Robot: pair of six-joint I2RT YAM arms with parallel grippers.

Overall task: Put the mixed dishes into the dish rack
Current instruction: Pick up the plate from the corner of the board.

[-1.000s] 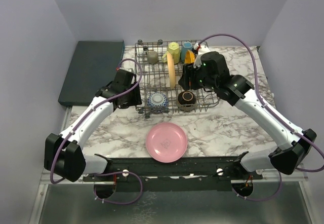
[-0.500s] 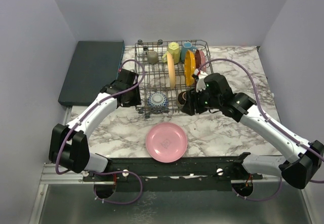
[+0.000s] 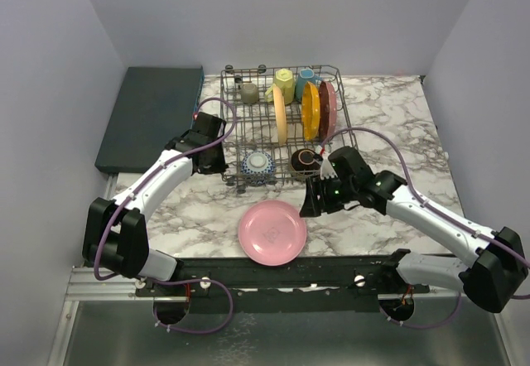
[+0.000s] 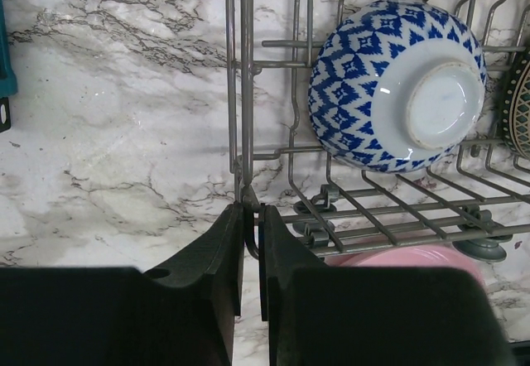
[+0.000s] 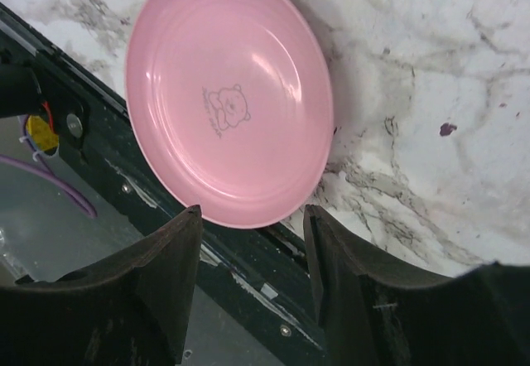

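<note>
My right gripper brings its open fingers down and back astride the pink plate's side rim [image 3: 305, 232] [image 5: 313, 194] next, as the plate lies flat.
The grey wire dish rack [image 3: 228, 126] stands at the back centre. It holds tan [image 3: 281, 113], orange [image 3: 310, 109] and dark red [image 3: 328, 108] plates on edge, three mugs at the far end, and a blue bowl [image 3: 258, 166] and a brown bowl [image 3: 305, 161] upside down at the front. My left gripper [image 4: 251, 217] is shut on the rack's front-left corner wire [image 4: 246, 93], beside the blue bowl [image 4: 389, 84]. A pink plate [image 3: 272, 232] lies flat on the table in front of the rack. My right gripper [image 5: 252, 213] is open and empty, hovering over the pink plate's [image 5: 228, 93] right edge.
A dark teal slab [image 3: 151, 116] lies at the back left. The black mounting rail [image 3: 281, 271] runs along the near edge, just past the pink plate. The marble table [image 3: 389, 134] right of the rack is bare. Walls close in on three sides.
My right gripper has pulled back from the rack toward the pink plate, leaving the dark red plate standing beside the orange one. My left gripper stays on the rack's corner.
</note>
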